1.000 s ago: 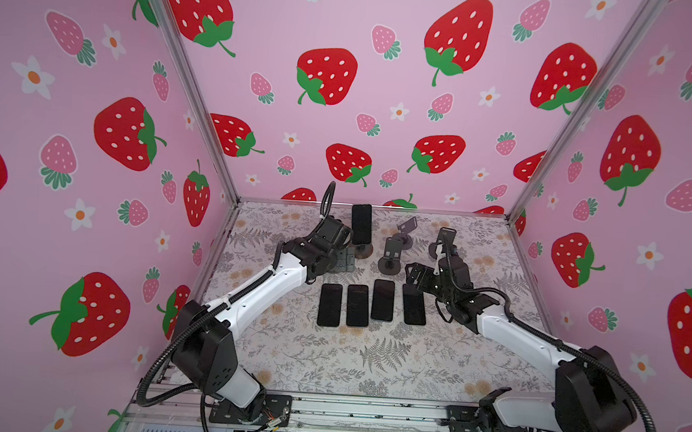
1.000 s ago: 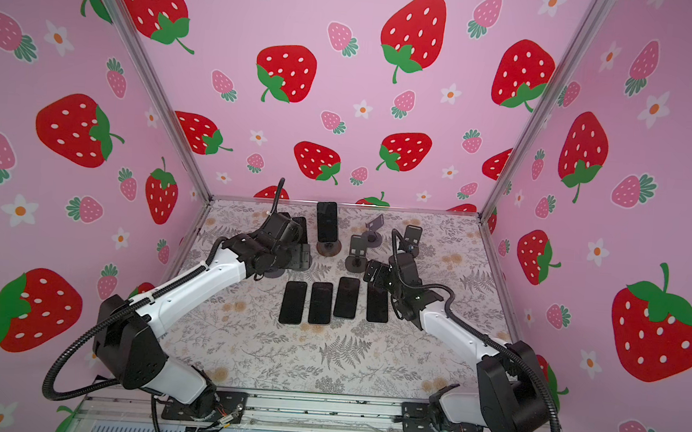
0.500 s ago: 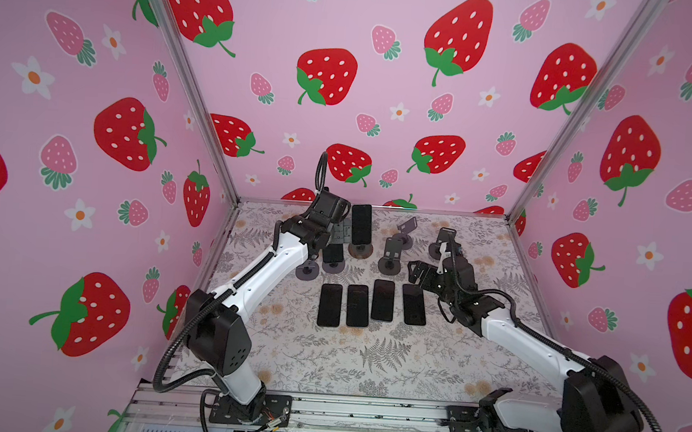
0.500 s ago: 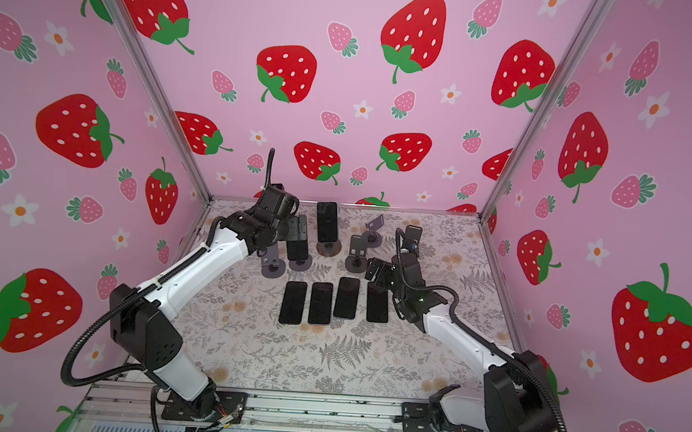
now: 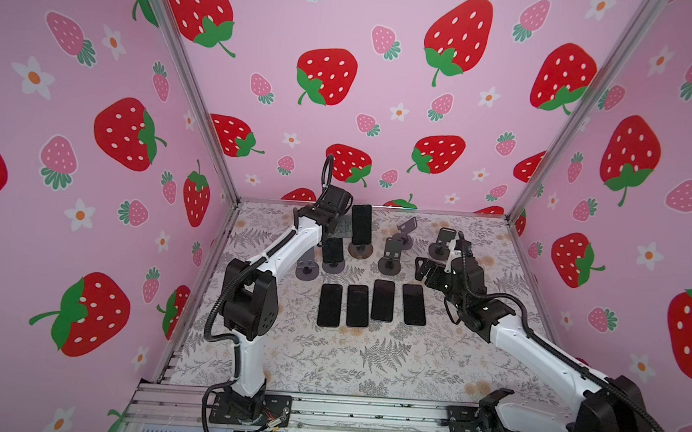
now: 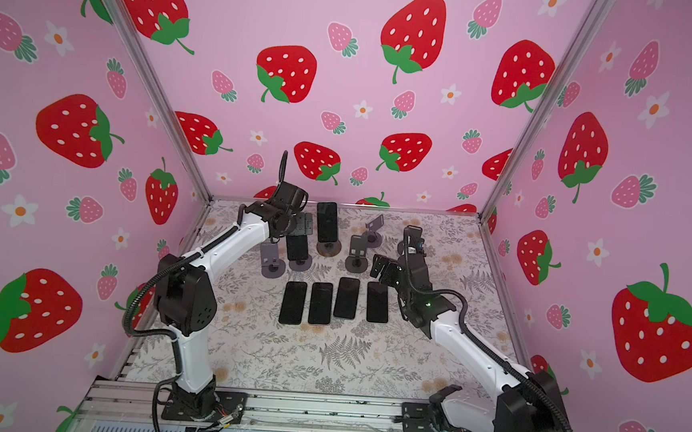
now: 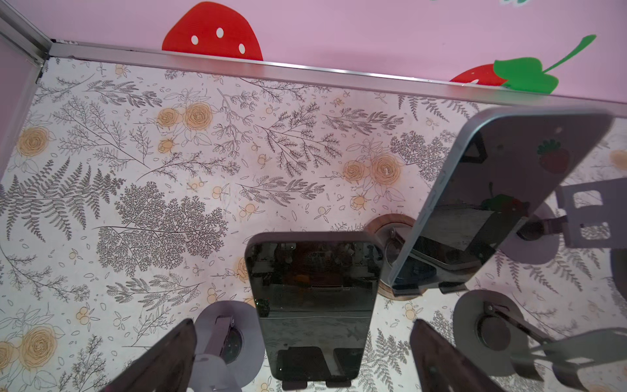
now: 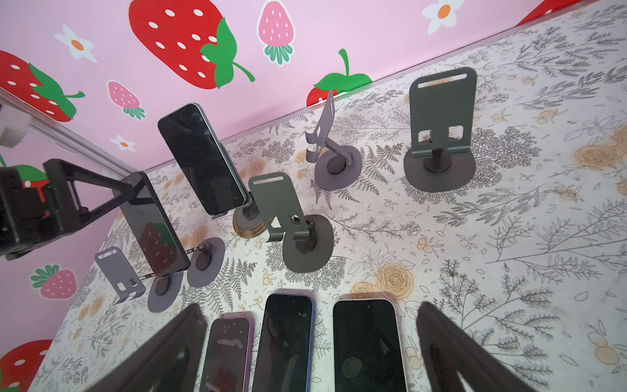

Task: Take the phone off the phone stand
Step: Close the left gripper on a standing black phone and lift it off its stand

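The nearer phone is centred between my open fingers, so I will lower my left gripper over the phone's upper end (image 6: 298,241) (image 7: 315,251) and close on its side edges.
Two dark phones stand on phone stands at the back. The nearer phone (image 5: 332,250) (image 7: 312,298) leans on a grey stand whose lip (image 7: 315,383) shows below it. My left gripper (image 5: 341,229) (image 7: 305,356) hangs just over this phone's top, open. Its fingers (image 7: 163,359) flank the phone without gripping. The farther phone (image 5: 361,225) (image 7: 502,203) rests on a stand with a brown round base (image 5: 360,251). My right gripper (image 5: 426,270) (image 8: 308,353) is open and empty, low over the right end of a row of flat phones.
Several phones lie flat in a row mid-table (image 5: 371,304) (image 8: 285,342). Empty grey stands stand at the left (image 5: 306,266), centre (image 5: 389,257), behind it (image 5: 405,233) and at the back right (image 5: 442,242). The back wall rail (image 7: 305,73) is close behind.
My left arm has risen and swung toward the back, from low beside the stands to over the nearer standing phone. The right arm has barely moved. Both grippers stay open.
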You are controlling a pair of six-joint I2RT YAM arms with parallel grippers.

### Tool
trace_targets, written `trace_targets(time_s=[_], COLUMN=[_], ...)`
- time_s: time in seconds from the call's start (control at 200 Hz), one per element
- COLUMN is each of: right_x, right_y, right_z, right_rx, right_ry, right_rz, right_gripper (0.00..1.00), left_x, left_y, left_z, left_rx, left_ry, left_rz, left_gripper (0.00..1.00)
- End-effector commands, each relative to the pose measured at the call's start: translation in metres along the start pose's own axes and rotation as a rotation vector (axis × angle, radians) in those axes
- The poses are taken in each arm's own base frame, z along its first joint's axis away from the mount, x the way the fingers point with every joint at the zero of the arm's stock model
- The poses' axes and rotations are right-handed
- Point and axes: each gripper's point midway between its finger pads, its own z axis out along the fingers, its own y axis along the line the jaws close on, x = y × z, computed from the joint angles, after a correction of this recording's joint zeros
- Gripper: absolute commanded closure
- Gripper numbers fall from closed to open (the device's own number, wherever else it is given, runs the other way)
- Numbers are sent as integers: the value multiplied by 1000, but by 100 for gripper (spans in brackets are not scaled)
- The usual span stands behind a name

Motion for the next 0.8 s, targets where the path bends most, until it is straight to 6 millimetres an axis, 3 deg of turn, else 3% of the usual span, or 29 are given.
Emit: trace_targets(time_s=[0.0,0.475,0.795], right_x=[7,5,6], right_y=[-11,-7,-5], right_z=[-2,-4,1], right_rx=[39,21,18], right_ry=[13,14,26], right_rz=[-3,-11,-13], right_gripper=[0,0,0], left_x=[-17,-10,-6], left_y=[9,-4,-12], left_z=[-4,30,47], left_rx=[-41,26,73], left_ry=[-37,16,44], left_rz=[-42,-19,-36], left_gripper=[1,2,12])
